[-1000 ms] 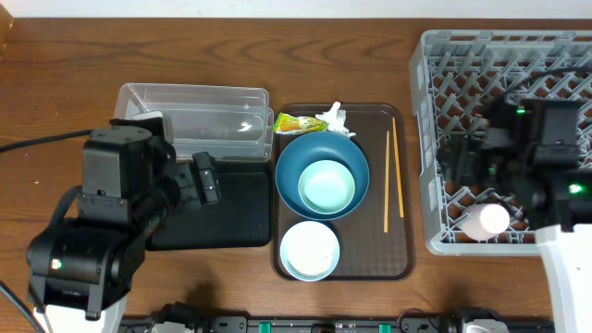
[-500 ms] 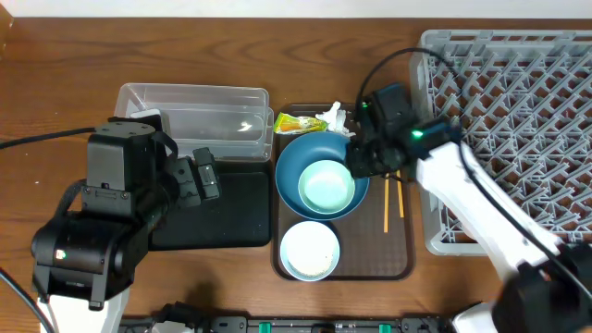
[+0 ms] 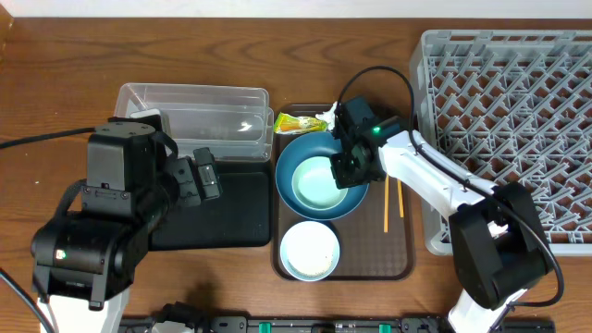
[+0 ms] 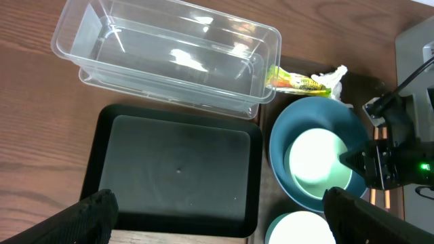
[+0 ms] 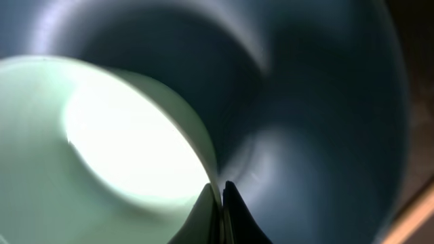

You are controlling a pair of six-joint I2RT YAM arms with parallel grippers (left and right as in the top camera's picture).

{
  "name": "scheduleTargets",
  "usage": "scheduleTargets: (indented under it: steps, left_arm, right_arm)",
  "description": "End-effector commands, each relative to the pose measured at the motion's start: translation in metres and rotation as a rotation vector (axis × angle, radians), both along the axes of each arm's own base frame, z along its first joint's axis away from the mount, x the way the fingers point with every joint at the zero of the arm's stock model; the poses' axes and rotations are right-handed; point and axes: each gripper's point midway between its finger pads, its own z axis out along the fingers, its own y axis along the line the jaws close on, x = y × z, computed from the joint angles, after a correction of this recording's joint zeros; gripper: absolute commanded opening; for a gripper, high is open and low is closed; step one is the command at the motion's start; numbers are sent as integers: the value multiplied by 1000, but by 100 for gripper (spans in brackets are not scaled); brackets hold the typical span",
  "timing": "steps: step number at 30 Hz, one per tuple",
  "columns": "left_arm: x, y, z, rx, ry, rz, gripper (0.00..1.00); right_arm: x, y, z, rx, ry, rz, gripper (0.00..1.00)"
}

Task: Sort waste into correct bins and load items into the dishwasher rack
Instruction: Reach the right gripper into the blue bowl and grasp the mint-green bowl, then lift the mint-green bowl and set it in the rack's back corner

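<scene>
Next, my right gripper lifts the pale-green bowl (image 3: 317, 182) outward over the grey rack, then tips, lowers and releases it, since the rack's far wires stand empty.
On the brown tray, the pale-green bowl (image 3: 317, 182) sits nested in the big blue bowl (image 3: 288, 176). My right gripper (image 3: 350, 173) reaches into them and is shut on the green bowl's right rim; in the right wrist view the fingertips (image 5: 221, 196) pinch the thin rim of the green bowl (image 5: 102, 149), one inside it and one against the blue bowl (image 5: 319, 122). A white bowl (image 3: 310, 250) lies in front, chopsticks (image 3: 393, 176) to the right. The wrapper (image 3: 296, 122) and tissue (image 3: 331, 116) lie behind the bowls. My left gripper (image 4: 220, 217) hangs open over the black tray (image 4: 176, 169).
The clear tub (image 3: 194, 116) stands behind the black tray (image 3: 236, 217) at the left. The grey dishwasher rack (image 3: 518, 111) fills the right side. The brown serving tray (image 3: 398, 259) holds the bowls in the middle. The right arm's cable arcs over the tray's back edge.
My right arm swung from the rack over to the bowls, and its jaws closed on the pale-green bowl's rim. The left arm stayed put with its jaws wide.
</scene>
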Motion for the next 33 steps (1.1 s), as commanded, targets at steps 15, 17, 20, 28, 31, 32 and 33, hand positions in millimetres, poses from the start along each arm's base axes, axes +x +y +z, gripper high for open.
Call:
scheduleTargets:
  steps: [15,17,20,28,31,32,33]
  left_arm:
    - [0,3,3,9,-10,11,99]
    - [0,3,3,9,-10,11,99]
    - [0,3,3,9,-10,11,99]
    - [0,3,3,9,-10,11,100]
    - [0,3,3,9,-10,11,100]
    - [0,3,3,9,-10,11,100]
    - [0,3,3,9,-10,11,100]
  right_arm:
    - [31,-148,181,-371,-635,-528,1]
    - [23,-191,214,-514,-757,-671,1]
    - [9,-250,249,-736,-864,-845,1]
    - [-3,-350,233,-967,-739,-1096,1]
    - [1,-371,217,-1027,-677,-1111,1]
    - [4,-377,211,-1053,-655,-1108,1]
    - [6,-383,206,-1075,-644,-1113,1]
